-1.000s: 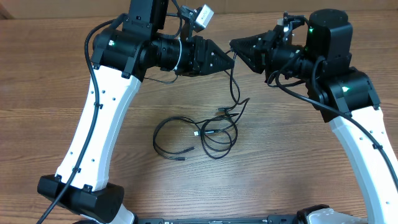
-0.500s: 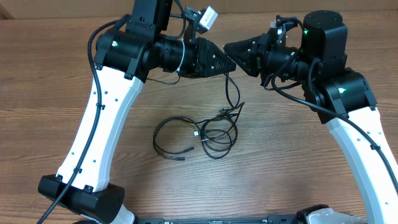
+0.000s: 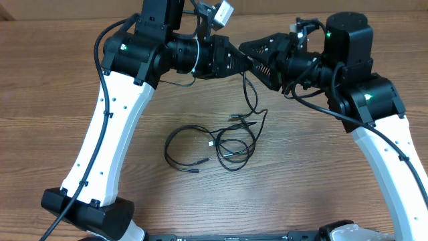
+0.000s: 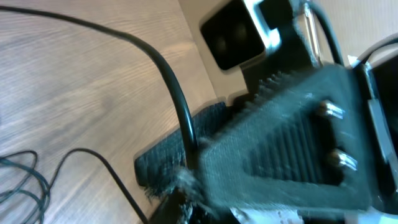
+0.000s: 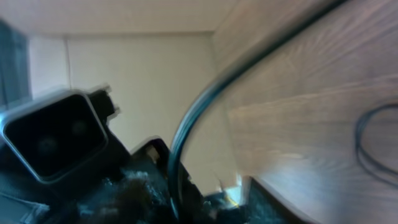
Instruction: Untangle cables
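Note:
The table's bare far corner lies to the left of my left gripper in the overhead view. I need to move that gripper over it and release the piece of cable clear of the loops.
The cables lie as thin black loops on the wooden table, with small plug ends showing. One strand rises from the bundle to where both grippers meet above the table. My left gripper is shut on this strand; in the left wrist view the strand runs down into its jaws. My right gripper is open, its ridged finger straddling the left gripper's tip. In the right wrist view the strand passes loosely between the right gripper fingers.
The left arm's white link crosses the table's left side and the right arm's link the right. Thick black robot cords run along both arms. Each wrist camera sits close to the other gripper.
My left gripper has shut on the raised strand. My right gripper has opened and pushed left around the left gripper's tip. The strand's lower part swung slightly.

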